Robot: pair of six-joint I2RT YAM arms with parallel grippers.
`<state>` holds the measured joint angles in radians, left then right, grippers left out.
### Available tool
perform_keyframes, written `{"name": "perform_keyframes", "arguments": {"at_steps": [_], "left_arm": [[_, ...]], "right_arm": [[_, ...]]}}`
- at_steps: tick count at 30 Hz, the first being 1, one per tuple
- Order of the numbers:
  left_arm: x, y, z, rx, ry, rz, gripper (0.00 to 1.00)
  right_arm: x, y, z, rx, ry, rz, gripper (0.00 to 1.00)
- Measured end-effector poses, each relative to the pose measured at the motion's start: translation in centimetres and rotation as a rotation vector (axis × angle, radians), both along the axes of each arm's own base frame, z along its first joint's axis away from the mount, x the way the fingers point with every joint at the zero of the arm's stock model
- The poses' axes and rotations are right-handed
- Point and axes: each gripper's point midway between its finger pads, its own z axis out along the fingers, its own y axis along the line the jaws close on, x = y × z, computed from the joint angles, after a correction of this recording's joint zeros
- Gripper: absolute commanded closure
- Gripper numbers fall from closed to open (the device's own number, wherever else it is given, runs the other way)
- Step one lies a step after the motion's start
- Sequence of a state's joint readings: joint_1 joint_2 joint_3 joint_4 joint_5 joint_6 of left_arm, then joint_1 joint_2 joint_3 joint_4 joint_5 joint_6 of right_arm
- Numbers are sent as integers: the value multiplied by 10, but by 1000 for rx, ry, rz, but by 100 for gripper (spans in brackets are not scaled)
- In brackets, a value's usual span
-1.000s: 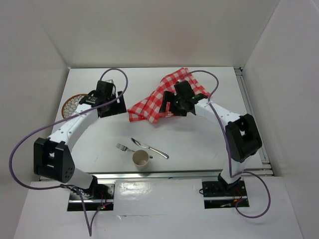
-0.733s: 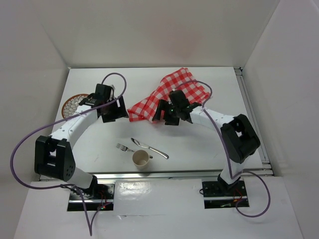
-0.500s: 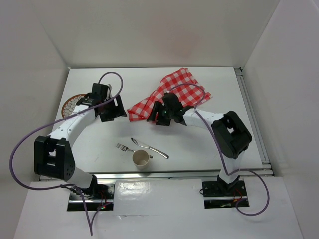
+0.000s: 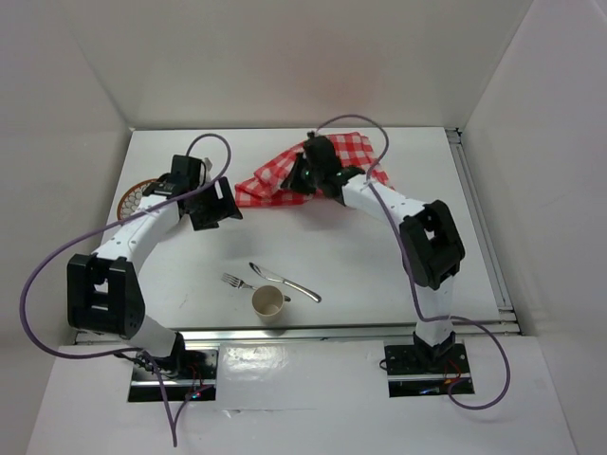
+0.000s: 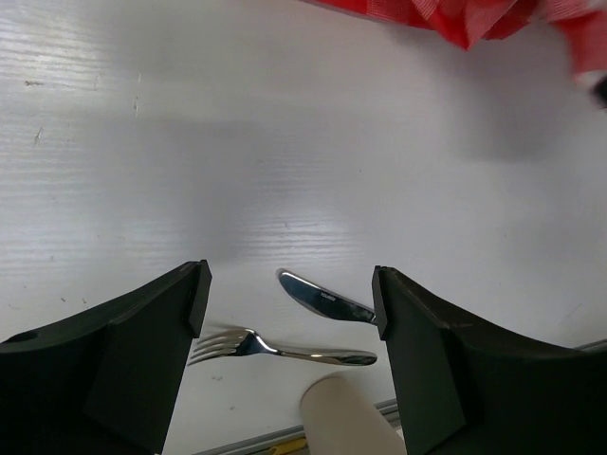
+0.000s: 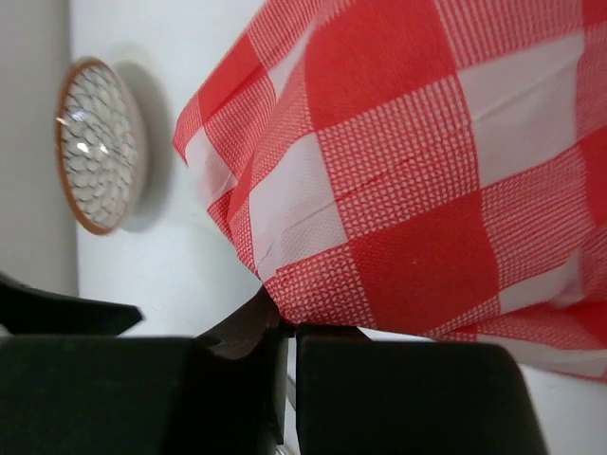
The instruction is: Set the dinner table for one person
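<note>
I should move my left gripper outward and to the right in the top view next, down onto the corner of the cloth nearest the plate, because the cloth lies bunched.
The dinner table (image 4: pixel 379 256) is a white tabletop with metal rails. A red-and-white checked cloth (image 4: pixel 270 187) lies bunched at its far middle. My right gripper (image 4: pixel 302 178) is shut on the cloth's (image 6: pixel 408 171) near edge, the fabric pinched between its fingers (image 6: pixel 379 379). My left gripper (image 4: pixel 214 210) hovers open to the left of the cloth with nothing between its jaws. In the left wrist view the gripper (image 5: pixel 289 289) looks down on a knife (image 5: pixel 321 300), a fork (image 5: pixel 285 352) and a beige cup (image 5: pixel 346 417).
A patterned plate (image 4: pixel 136 198) with a brown rim sits at the table's left edge, also in the right wrist view (image 6: pixel 98 144). The fork (image 4: pixel 234 282), knife (image 4: pixel 285 281) and cup (image 4: pixel 268 302) lie near the front rail. White walls enclose the table.
My right gripper swung left, closed on the cloth's edge, then moved toward the far side. The cloth has bunched up and shifted toward the back. The left gripper barely moved.
</note>
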<state>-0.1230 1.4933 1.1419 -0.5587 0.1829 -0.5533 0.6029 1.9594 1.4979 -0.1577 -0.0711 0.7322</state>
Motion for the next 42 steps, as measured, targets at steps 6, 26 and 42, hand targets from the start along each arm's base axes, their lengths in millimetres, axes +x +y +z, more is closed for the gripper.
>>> {"name": "perform_keyframes", "arguments": {"at_steps": [6,26,42], "left_arm": [[33,5,24,-60,-36,15,13],[18,-19,0,-287,88,6,5],[136,-92,-66,-87,213,28,12]], "right_arm": [[68,-43,131,66,-245,-1,100],[-155,-236,7,-155,22,-163,41],[-173,-271,78,-167,-57,-380,42]]}}
